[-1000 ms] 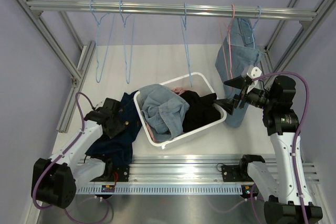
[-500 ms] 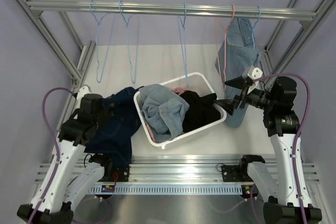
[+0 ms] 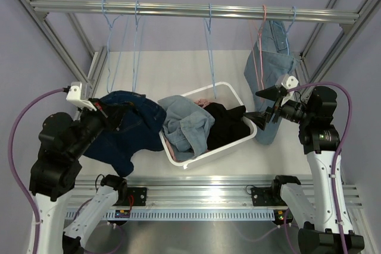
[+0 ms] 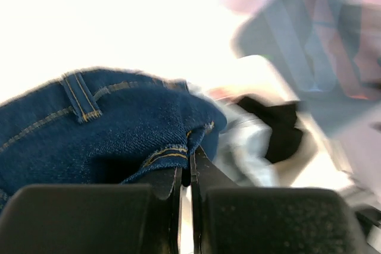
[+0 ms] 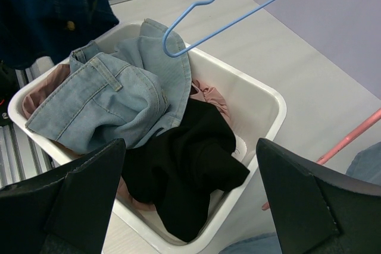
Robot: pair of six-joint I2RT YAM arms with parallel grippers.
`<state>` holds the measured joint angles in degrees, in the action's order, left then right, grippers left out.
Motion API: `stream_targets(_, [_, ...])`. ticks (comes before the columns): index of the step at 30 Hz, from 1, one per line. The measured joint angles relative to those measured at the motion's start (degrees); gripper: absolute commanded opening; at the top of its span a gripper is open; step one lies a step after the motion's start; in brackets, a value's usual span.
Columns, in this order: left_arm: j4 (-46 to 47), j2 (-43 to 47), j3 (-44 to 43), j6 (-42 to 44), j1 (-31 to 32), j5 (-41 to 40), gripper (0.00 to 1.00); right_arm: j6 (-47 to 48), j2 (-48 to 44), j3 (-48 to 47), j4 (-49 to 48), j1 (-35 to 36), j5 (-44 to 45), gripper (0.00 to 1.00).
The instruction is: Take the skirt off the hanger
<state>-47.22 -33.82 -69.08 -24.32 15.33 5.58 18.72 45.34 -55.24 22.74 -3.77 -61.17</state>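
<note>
The basket with other clothes [image 3: 193, 123] [image 4: 256, 138] is below my left gripper and to its right in the top view, so I will carry the fold of the skirt there, lower it and let it go.
A light blue denim skirt [image 3: 272, 57] hangs from a blue hanger [image 3: 260, 40] on the rail at the right. My right gripper [image 3: 262, 105] is open and empty just left of the skirt's lower part, over the basket corner. In the right wrist view the gripper [image 5: 190, 142] is wide apart above the basket, and a pink hanger [image 5: 351, 138] shows at the right edge. My left gripper [image 3: 110, 113] is shut on a dark blue denim garment [image 3: 122, 132] and holds it up off the table. In the left wrist view the gripper [image 4: 186, 168] pinches the garment near its waistband.
A white basket [image 3: 239, 95] holds a light denim piece [image 3: 187, 123], a black garment [image 3: 226, 123] and pink cloth. Empty blue hangers [image 3: 113, 52] [image 3: 209, 46] hang from the rail [image 3: 190, 9]. One blue hanger [image 5: 238, 13] hangs over the basket rim [image 5: 262, 96].
My left arm has risen and lifted the dark denim garment off the table, toward the basket. The right arm has not moved.
</note>
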Motion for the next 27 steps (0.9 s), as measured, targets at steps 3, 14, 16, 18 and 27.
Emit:
stream_targets(3, [5.0,-0.2,-3.5,0.2,0.0,8.2,0.0,0.0,0.2,0.0,0.0,0.0,0.0,0.99])
stream_targets(14, [28.6,-10.7,-11.0,-9.4,1.5,24.3,0.0,0.0,0.8,0.0,0.0,0.0,0.0,1.0])
stream_targets(16, [31.2,-13.2,-11.0,-10.2,4.5,23.7,0.0,0.0,0.9,0.0,0.1,0.0,0.1,0.99])
stream_targets(18, [32.5,-15.5,-11.1,-9.7,9.8,21.8,0.0,0.1,0.9,0.0,0.1,-0.1,0.1,0.99])
stream_targets(27, [33.0,-29.2,-10.8,-1.4,30.2,8.0,0.0,0.5,1.0,0.0,0.3,-1.3,0.2,1.0])
